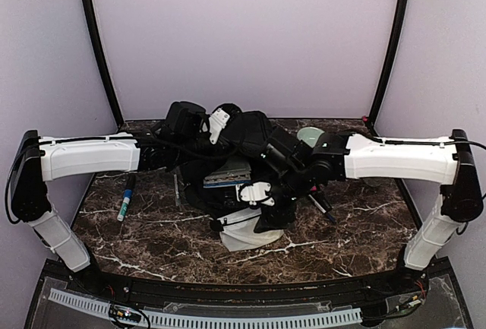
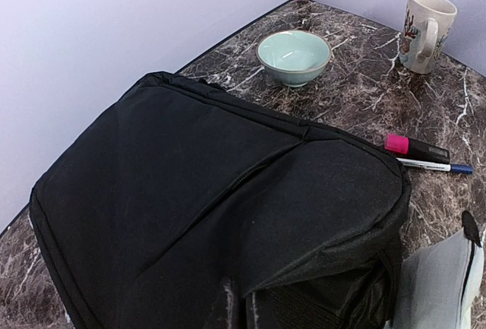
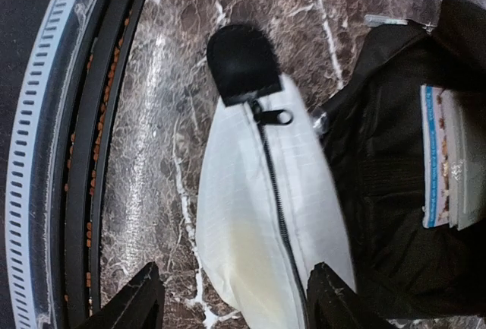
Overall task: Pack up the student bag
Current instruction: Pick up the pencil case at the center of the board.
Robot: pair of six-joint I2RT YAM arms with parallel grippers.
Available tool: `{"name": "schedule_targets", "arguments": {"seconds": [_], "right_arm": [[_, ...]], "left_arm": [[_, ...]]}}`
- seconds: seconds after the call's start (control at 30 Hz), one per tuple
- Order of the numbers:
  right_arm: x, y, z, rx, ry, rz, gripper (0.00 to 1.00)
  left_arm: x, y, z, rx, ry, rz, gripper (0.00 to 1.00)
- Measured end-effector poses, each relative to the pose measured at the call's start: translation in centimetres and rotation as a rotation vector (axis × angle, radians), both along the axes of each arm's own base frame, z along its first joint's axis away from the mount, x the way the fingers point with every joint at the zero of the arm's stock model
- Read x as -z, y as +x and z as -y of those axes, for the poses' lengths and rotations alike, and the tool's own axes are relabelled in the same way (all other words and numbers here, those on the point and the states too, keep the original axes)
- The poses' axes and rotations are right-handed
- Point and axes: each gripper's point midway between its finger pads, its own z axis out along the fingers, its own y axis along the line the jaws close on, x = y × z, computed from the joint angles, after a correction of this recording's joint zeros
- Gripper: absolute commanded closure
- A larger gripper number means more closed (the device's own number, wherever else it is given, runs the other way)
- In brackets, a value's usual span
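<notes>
The pouch is off-centre, closer to the finger on the bag's side. My right gripper needs to move toward the bag (image 1: pixel 254 135), then go down with its fingers on both sides of the pouch.
The student bag (image 1: pixel 254 135), a large black backpack, lies mid-table with its mouth open toward me and a book (image 1: pixel 228 171) inside. It fills the left wrist view (image 2: pixel 190 192). My left gripper (image 1: pixel 216 128) is at the bag's far top. Its dark fingers (image 2: pixel 228 306) appear pinched on the bag's fabric at the opening edge. My right gripper (image 1: pixel 269 219) hangs over a translucent white pouch (image 1: pixel 243 236) in front of the bag. It is open (image 3: pixel 237 298), with one finger on either side of the pouch (image 3: pixel 258 215), not touching it. The bag's open mouth and the book (image 3: pixel 448 158) lie just beyond the pouch.
A pale green bowl (image 2: pixel 295 55), a mug (image 2: pixel 427 29), a pink highlighter (image 2: pixel 414 147) and a blue pen (image 2: pixel 437 166) lie to the right of the bag. A marker (image 1: pixel 125 200) lies at the left. The table's front rail (image 3: pixel 53 154) is close to the pouch.
</notes>
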Motion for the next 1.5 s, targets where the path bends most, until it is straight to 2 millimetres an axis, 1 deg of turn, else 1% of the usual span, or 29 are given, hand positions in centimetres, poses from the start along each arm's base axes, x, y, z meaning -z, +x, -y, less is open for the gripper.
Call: {"name": "schedule_targets", "arguments": {"seconds": [0.03,0.07,0.13,0.17,0.23,0.3,0.37,0.47,0.57,0.8,0.9,0.97,1.07,1.1,1.23,1.3,1.5], "right_arm": [[-1.2,0.2,-0.3,-0.005,0.026,-0.002,0.02],[-2.4,0.5,-0.4,-0.005,0.047,-0.003,0.00],[-3.8,1.4,-0.5,-0.002,0.073,0.005,0.00],[-4.2,1.9,-0.4,0.005,0.082,0.010,0.00],[-4.3,2.6,-0.1,0.012,0.081,0.018,0.00],[-4.0,3.2,0.2,0.016,0.069,0.024,0.00],[-3.4,3.6,0.3,0.013,0.057,0.027,0.00],[-1.8,4.1,-0.2,-0.004,0.023,0.013,0.01],[0.4,4.6,-1.0,-0.015,-0.016,-0.005,0.02],[5.6,4.9,-1.5,-0.062,-0.138,-0.066,0.09],[7.3,4.6,-1.0,-0.072,-0.188,-0.097,0.15],[8.0,4.3,-0.5,-0.077,-0.216,-0.116,0.21],[8.3,4.0,-0.3,-0.079,-0.229,-0.132,0.35],[8.2,3.9,-0.3,-0.082,-0.229,-0.133,0.42],[8.1,3.7,-0.3,-0.079,-0.222,-0.147,0.63],[7.8,3.6,-0.5,-0.071,-0.211,-0.157,0.68],[6.7,2.7,-0.3,-0.058,-0.213,-0.165,0.76]], "left_arm": [[0.0,0.0,0.0,0.000,0.000,0.000,1.00],[0.0,0.0,0.0,0.000,0.000,0.000,1.00],[0.0,0.0,0.0,0.000,0.000,-0.001,1.00],[0.0,0.0,0.0,0.000,0.000,-0.001,1.00],[0.0,0.0,0.0,0.000,0.001,-0.002,1.00],[0.0,0.0,0.0,0.000,0.001,-0.002,1.00],[0.0,0.0,0.0,0.000,0.001,-0.002,1.00],[0.1,0.0,0.0,0.000,0.001,-0.002,1.00],[0.1,0.0,0.0,0.001,0.001,-0.003,1.00],[0.1,-0.1,0.0,0.004,0.002,-0.006,1.00],[0.1,-0.1,0.0,0.005,0.002,-0.006,1.00],[0.1,-0.1,0.0,0.005,0.002,-0.006,1.00],[0.1,-0.1,0.0,0.006,0.002,-0.007,1.00],[0.1,-0.1,0.1,0.007,0.001,-0.007,1.00],[0.1,-0.2,0.1,0.009,0.000,-0.008,1.00],[0.1,-0.1,0.1,0.009,0.000,-0.009,1.00],[0.1,-0.1,0.1,0.010,-0.001,-0.010,1.00]]}}
